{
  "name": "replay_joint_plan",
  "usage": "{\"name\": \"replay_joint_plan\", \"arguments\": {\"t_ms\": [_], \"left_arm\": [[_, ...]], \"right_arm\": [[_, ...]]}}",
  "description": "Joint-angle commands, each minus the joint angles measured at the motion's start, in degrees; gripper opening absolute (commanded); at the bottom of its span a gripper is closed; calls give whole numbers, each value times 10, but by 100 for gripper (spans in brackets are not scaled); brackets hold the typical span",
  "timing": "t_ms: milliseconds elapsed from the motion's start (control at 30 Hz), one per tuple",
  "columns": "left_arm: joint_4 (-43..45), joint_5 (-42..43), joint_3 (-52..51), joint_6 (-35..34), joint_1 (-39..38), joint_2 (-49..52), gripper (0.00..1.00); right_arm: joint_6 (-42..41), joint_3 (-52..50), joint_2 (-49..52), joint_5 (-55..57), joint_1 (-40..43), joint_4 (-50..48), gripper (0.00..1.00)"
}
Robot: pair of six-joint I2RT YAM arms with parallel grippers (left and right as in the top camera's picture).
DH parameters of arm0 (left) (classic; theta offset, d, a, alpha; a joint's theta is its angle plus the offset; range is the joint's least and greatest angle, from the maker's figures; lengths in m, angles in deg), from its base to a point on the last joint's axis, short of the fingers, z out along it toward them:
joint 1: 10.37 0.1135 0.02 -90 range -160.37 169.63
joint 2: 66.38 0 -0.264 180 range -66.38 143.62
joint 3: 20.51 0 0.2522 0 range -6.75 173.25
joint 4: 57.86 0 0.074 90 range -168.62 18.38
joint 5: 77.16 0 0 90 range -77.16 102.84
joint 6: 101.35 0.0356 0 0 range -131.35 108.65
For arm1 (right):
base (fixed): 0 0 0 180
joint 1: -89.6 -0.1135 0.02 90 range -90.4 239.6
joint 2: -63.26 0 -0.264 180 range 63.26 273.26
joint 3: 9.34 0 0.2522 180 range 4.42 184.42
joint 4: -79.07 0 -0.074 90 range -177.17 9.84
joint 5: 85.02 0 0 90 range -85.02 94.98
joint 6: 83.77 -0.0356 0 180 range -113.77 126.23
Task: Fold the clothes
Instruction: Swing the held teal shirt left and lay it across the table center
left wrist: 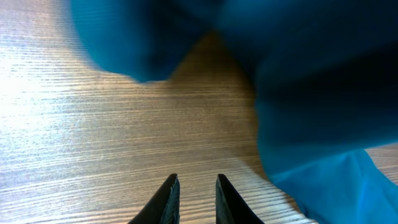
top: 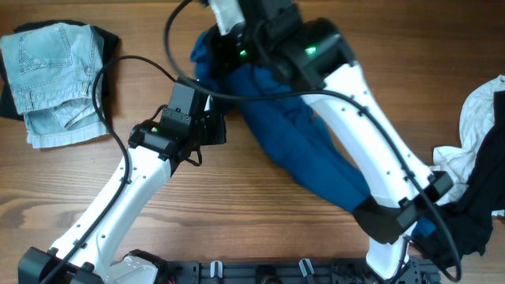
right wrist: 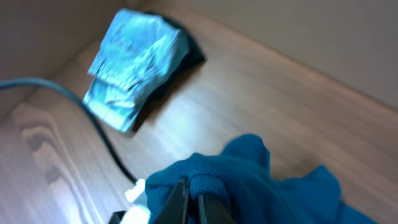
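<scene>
Next I should swing the fold in my right gripper to the right in the overhead view to the bare far tabletop, spreading the bunched shirt, and release that fold.
The dark blue shirt [top: 308, 150] lies bunched in a diagonal band across the middle of the wooden table. My right gripper [right wrist: 193, 193] is shut on a fold of the shirt [right wrist: 261, 186] and holds its upper end raised at the back of the table [top: 229, 51]. Just left of the cloth, my left gripper [top: 211, 126] hovers low over bare wood. Its jaws [left wrist: 198, 186] stand a little apart with nothing between them, and the shirt [left wrist: 311, 93] hangs ahead and to the right.
Folded pale blue denim [top: 51, 79] [right wrist: 134, 65] rests on a black piece [top: 106, 43] at the far left. A white garment [top: 485, 110] and a black one [top: 473, 213] lie heaped at the right edge. A black cable [top: 142, 63] arcs over the table.
</scene>
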Motion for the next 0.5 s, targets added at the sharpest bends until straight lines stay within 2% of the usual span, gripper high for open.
{"name": "replay_joint_plan", "arguments": {"t_ms": [0,167,467], "left_arm": [[-3,-8,6,-6,0,4,19],[-2,-8,6,-6,0,4,20],[-2,-8,6,-6,0,4,20]], "right_arm": [[-2,10,-4,-13,0,-2,4],[-4,10,-4,39,13,16,4],[-43,10,-4,43,68,31,4]]}}
